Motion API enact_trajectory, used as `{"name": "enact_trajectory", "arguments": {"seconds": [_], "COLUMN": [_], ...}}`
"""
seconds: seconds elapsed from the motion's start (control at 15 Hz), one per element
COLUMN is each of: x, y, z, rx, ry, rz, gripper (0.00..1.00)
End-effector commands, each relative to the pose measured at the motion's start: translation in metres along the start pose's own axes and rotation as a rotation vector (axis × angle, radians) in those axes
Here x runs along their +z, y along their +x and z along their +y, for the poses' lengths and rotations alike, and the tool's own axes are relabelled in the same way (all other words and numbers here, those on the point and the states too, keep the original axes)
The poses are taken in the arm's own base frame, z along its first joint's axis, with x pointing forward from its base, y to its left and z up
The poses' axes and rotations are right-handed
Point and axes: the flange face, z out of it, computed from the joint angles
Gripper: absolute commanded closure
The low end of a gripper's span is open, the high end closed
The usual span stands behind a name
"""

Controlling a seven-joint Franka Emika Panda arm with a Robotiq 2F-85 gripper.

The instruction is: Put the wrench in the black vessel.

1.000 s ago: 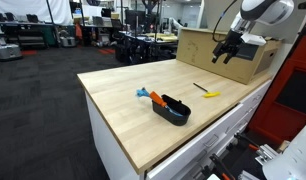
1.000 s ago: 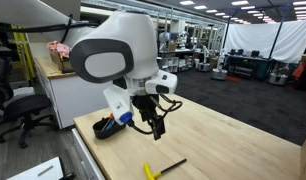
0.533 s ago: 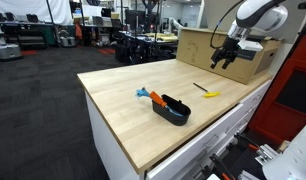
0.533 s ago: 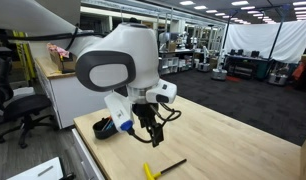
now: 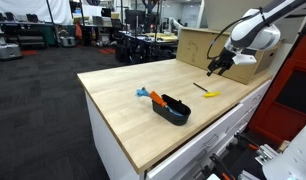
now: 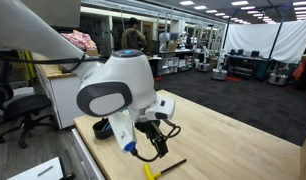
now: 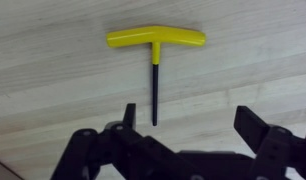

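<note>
Next, my gripper lowers its open fingers toward the T-handle, on either side of the stem, which already points between them. The wrench stem's end by the yellow T-handle (image 6: 159,173) (image 7: 156,56) lies below.
The wrench (image 7: 155,42) has a yellow T-handle and a thin dark shaft. It lies flat on the wooden table, also seen in both exterior views (image 5: 207,93) (image 6: 155,171). My gripper (image 7: 193,125) is open and empty, and hangs above the shaft's tip without touching it. In both exterior views the gripper (image 5: 213,68) (image 6: 153,150) hovers just over the wrench. The black vessel (image 5: 173,108) sits nearer the table's front edge, well away from the gripper. A blue-and-orange object lies partly inside it.
A blue-and-orange object (image 5: 143,95) sticks out over the vessel's rim. A large cardboard box (image 5: 198,45) stands at the table's back, close behind the gripper. The wooden table (image 5: 118,85) ends in edges near the wrench and the vessel.
The arm has come down from beside the cardboard box toward the wrench. The gripper now hangs low over the table. The wrench and vessel have not moved.
</note>
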Motion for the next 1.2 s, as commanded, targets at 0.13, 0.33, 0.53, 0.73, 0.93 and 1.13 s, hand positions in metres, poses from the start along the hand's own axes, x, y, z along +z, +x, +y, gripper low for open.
{"name": "enact_trajectory", "arguments": {"seconds": [0.13,0.33,0.53,0.73,0.93,1.13], "x": [0.041,0.059,0.076,0.094,0.111,0.126], "y": [-0.013,-0.012,-0.01,-0.007,-0.005,-0.004], "z": [0.013,0.015,0.012,0.011,0.015,0.018], "rx": [0.008,0.015,0.007,-0.002,-0.005,-0.011], "ry": [-0.002,0.002,0.008,0.017,0.003,-0.014], "rz": [0.003,-0.001,-0.013,-0.04,-0.067,-0.094], "gripper": [0.0,0.0,0.0,0.0,0.0,0.0]}}
